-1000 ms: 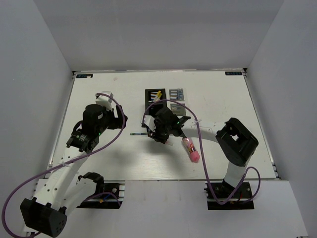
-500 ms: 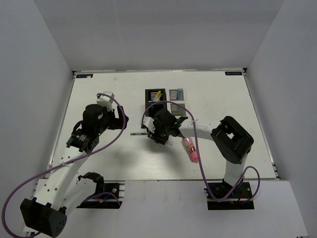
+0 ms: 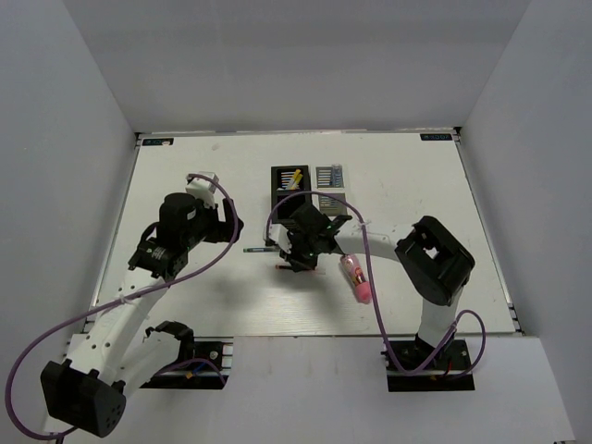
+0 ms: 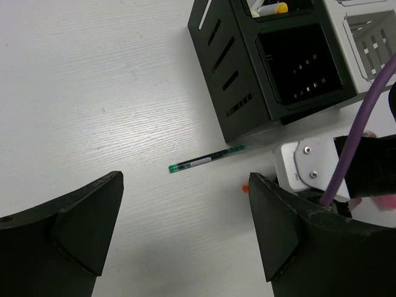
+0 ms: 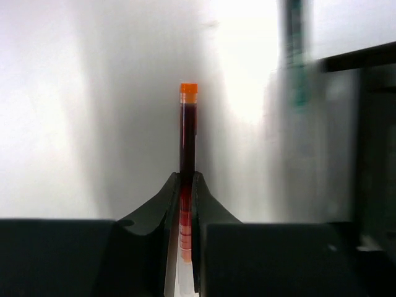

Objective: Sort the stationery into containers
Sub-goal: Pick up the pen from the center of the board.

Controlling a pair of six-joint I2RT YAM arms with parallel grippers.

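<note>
I should next move my right gripper up and outward over the near black bin's opening (image 3: 289,203) to release the red pen, as the bin's side is above it.
My right gripper (image 3: 292,259) is shut on the red pen (image 5: 188,124), just above the table in front of the containers (image 3: 310,190). The pen's orange tip (image 3: 280,265) points left; it also shows in the left wrist view (image 4: 245,189). The dark slim pen (image 3: 259,250) lies on the table by the near black bin (image 4: 247,86), which looks empty. The far black bin holds white sticks with yellow tips (image 3: 294,176). My left gripper (image 3: 231,222) is open and empty above the table, left of the dark pen (image 4: 207,159). The pink tube (image 3: 357,279) lies right of my right gripper.
Two white/grey bins (image 3: 331,185) stand on the right side of the block, one seen in the left wrist view (image 4: 371,37). My right arm's purple cable (image 3: 277,208) arches over the bins. The table's back edge (image 3: 296,134) meets grey walls.
My right gripper has shifted slightly nearer and lower with the red pen in it. My left gripper has edged a little to the right.
</note>
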